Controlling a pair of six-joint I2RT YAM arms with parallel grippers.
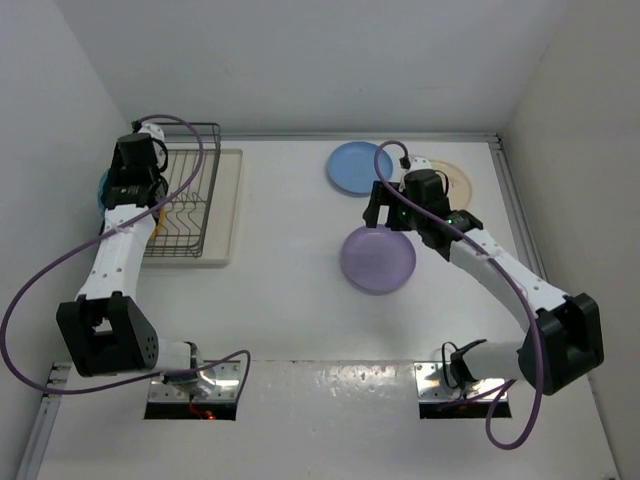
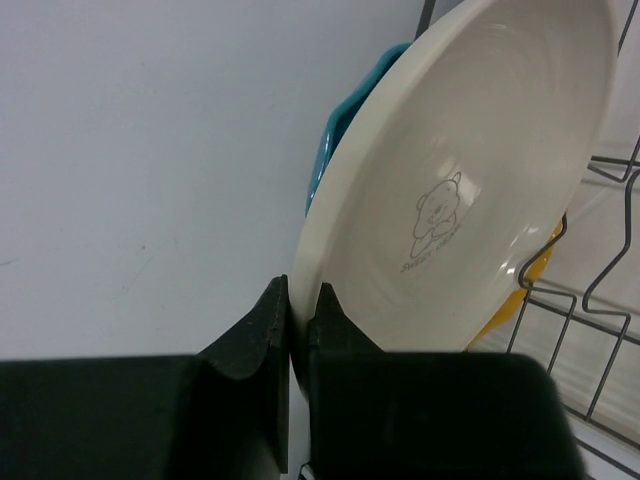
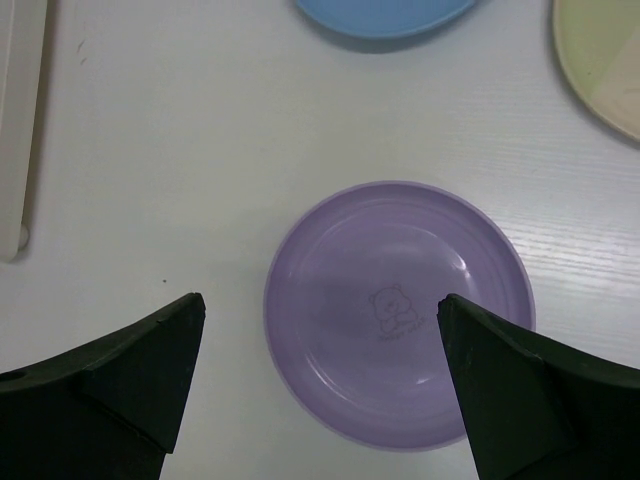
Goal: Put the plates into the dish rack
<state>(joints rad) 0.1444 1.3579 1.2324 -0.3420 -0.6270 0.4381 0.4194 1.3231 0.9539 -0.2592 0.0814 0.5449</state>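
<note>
The left gripper moves away from the wall next, then brings the cream plate down between the rack's wires point(image 1: 179, 206) point(image 2: 573, 291). This is because teal and orange plates take the rack's side end.
My left gripper point(image 2: 298, 300) is shut on the rim of the cream plate point(image 2: 470, 170) with a small bear print, held on edge at the left end of the dish rack point(image 1: 190, 195). A teal plate point(image 2: 345, 115) stands behind it and an orange plate point(image 2: 537, 268) shows below it among the rack wires point(image 2: 600, 290). My right gripper point(image 3: 320, 300) is open and hovers above the lavender plate point(image 3: 400, 310), which lies flat on the table point(image 1: 378, 260). The light blue plate point(image 1: 358, 167) and the cream-and-pale-green plate point(image 1: 452, 180) lie flat behind it.
The cream drip tray point(image 1: 228, 200) lies under the rack and its edge shows in the right wrist view point(image 3: 18, 120). White walls close in the table on the left, back and right. The left arm point(image 1: 115, 250) reaches along the left wall.
</note>
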